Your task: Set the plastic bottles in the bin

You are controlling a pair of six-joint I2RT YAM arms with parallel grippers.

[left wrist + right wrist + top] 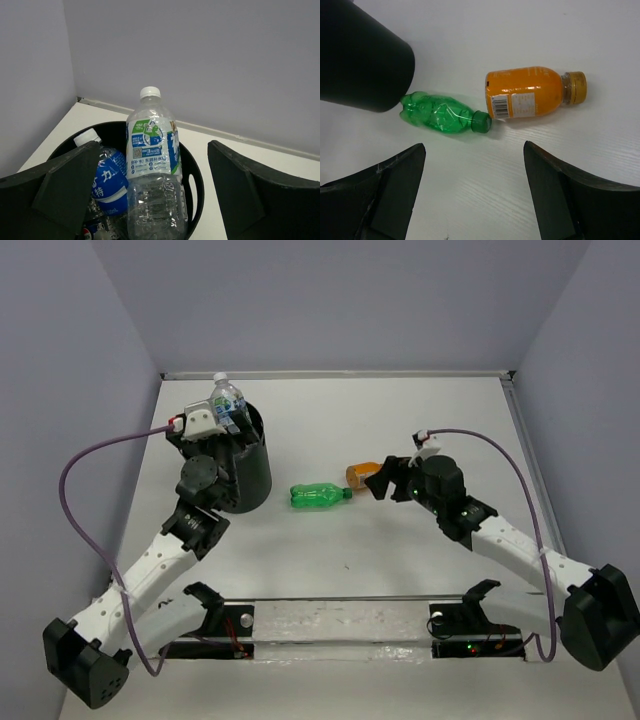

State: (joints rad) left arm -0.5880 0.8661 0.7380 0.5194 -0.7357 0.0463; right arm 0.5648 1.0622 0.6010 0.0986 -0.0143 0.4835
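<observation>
The left gripper lifts outward, tips its fingers downward and closes them around the clear bottle's neck (221, 384) (150, 102) next, since the neck stands above the bin's rim.
The black bin (250, 475) stands at the left, and also shows in the left wrist view (192, 172) and the right wrist view (362, 60). My left gripper (220, 420) hovers open over it (155, 200). A clear bottle with a green-white label (152, 165) stands upright in the bin between the fingers, touching neither, its cap above the rim (227, 398). A blue-labelled bottle (107, 180) leans beside it. A green bottle (320, 496) and an orange bottle (360, 473) lie on the table. My right gripper (383, 478) is open just before them (475, 195); the green (442, 114) and orange (530, 93) bottles lie cap to base.
A dark-labelled bottle (92, 232) lies low in the bin. Grey walls enclose the white table (400, 420) on three sides. A black and silver rail (340, 625) with the arm bases runs along the near edge.
</observation>
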